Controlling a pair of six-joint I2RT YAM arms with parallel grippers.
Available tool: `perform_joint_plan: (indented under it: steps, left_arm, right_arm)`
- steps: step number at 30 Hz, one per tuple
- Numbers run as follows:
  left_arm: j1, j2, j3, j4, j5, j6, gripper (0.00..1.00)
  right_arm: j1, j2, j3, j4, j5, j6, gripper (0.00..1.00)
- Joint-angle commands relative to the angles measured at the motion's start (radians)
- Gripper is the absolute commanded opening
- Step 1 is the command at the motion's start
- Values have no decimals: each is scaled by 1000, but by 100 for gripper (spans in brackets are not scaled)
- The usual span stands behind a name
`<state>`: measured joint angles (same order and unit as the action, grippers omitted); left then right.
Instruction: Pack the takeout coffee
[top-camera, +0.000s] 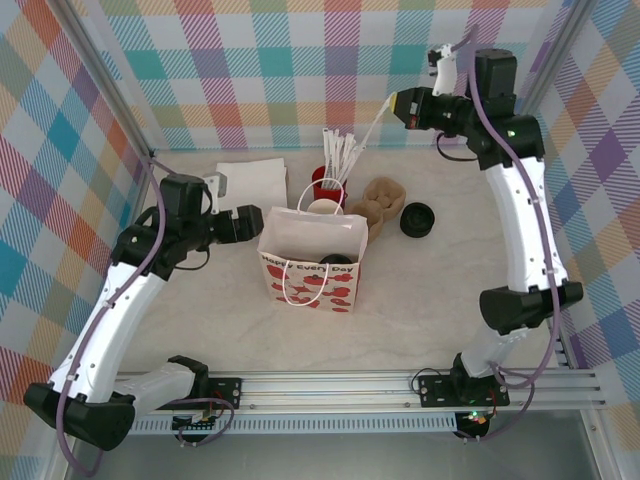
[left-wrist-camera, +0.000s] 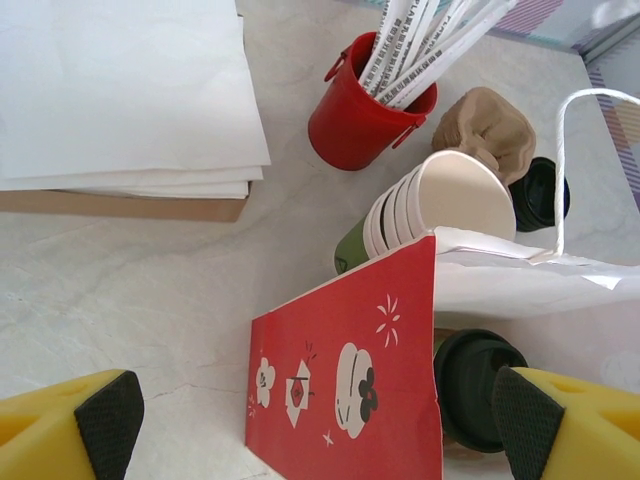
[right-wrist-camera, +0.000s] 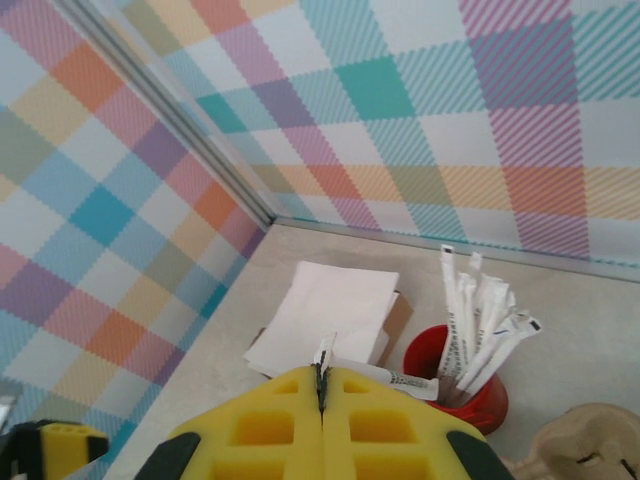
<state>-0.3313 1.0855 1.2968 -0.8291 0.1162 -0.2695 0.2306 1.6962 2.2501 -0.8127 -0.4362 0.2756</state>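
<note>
I can see room beside the lidded cup, so next I need to move my right gripper back and down over the bag's opening (top-camera: 311, 238) and release the white paper-wrapped stick (top-camera: 375, 128) inside.
A stack of olive-green paper cups (left-wrist-camera: 440, 200) with cream-white insides stands upright behind the red-and-white paper bag (top-camera: 310, 262). A black-lidded cup (left-wrist-camera: 478, 385) stands inside the bag (left-wrist-camera: 345, 380). My left gripper (left-wrist-camera: 320, 420) is open and straddles the bag's red side wall, one finger outside and one over the lidded cup; from above the left gripper (top-camera: 245, 222) is at the bag's left edge. My right gripper (right-wrist-camera: 321, 385) is high at the back, shut on a white paper-wrapped stick (right-wrist-camera: 400, 378). The top view shows that gripper (top-camera: 398, 103) with the stick (top-camera: 375, 128) hanging from it.
A red cup of wrapped sticks (top-camera: 326, 178) stands behind the bag, with a pile of white napkins (top-camera: 250, 180) to its left. A brown pulp cup carrier (top-camera: 382, 198) and a loose black lid (top-camera: 417, 218) lie to the right. Plaid walls enclose the table.
</note>
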Motion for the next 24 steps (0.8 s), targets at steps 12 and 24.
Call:
perform_joint_plan:
  steps: [12,24]
  left_arm:
    - [-2,-74,-42,37,-53,-28,92]
    - [-2,-107,-59,25,-68,-36,92]
  right_arm:
    - [75,-162,-23,-83,-334,12,1]
    - [304,-94,-104,-130,-251,-90,2]
